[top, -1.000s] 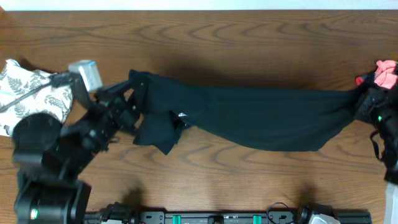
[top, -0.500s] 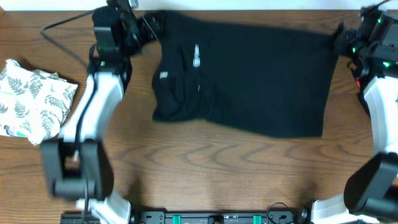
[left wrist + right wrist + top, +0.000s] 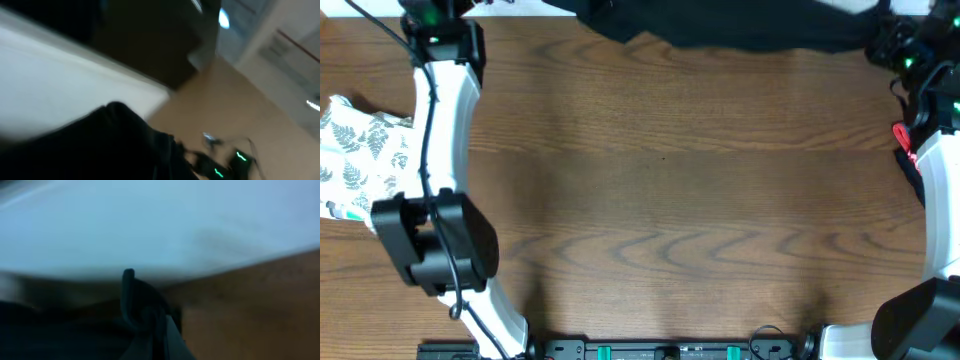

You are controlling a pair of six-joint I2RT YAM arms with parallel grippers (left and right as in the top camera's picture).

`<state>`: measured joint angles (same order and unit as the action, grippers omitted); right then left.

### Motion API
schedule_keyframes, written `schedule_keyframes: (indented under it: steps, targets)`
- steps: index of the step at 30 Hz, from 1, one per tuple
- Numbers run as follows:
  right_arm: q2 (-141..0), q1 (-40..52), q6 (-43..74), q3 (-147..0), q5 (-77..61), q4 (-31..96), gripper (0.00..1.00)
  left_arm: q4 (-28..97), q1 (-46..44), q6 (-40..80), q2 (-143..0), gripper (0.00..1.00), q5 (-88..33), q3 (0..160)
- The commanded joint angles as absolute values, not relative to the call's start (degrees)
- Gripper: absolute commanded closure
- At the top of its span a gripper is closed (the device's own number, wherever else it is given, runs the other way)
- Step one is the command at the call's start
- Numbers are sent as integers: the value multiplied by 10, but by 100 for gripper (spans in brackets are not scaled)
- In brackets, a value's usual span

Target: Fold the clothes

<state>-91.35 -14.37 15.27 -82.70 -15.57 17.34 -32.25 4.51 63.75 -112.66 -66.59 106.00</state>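
Note:
The dark cloth should next move back in my right gripper, go down onto the bare wooden tabletop and be released there, as that wood is below and back from the gripper.
A black garment (image 3: 740,30) hangs stretched across the far edge of the table, held up between my two arms, with most of it past the top of the overhead view. My left arm (image 3: 440,40) reaches to the far left corner and its fingers are out of the overhead view. The blurred left wrist view shows black cloth (image 3: 100,145) covering the jaws. My right arm (image 3: 905,50) reaches to the far right corner. In the blurred right wrist view my right gripper (image 3: 150,325) is closed on dark cloth (image 3: 50,335).
A folded white cloth with a leaf print (image 3: 360,150) lies at the left edge of the wooden table (image 3: 660,200). A red item (image 3: 903,137) shows at the right edge beside my right arm.
Both arms have swung up and away, lifting the black garment off the table from the middle to the far edge. It stayed spread wide.

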Motion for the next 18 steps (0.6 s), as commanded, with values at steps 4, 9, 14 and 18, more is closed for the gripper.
schedule_keyframes:
  steps: [4,9,14,18]
  targets:
    - [-914,-150,64,-827,-42,355,99,11,40,448,-1132,95,-879,1024]
    - [-920,-150,22,-815,56,451,99,338,42,193,-1132,94,-759,966]
    - [-921,-150,20,-798,72,498,99,523,41,57,-1132,94,-569,921]
    - [-921,-150,20,-794,73,566,99,606,41,4,-1132,94,-515,906]
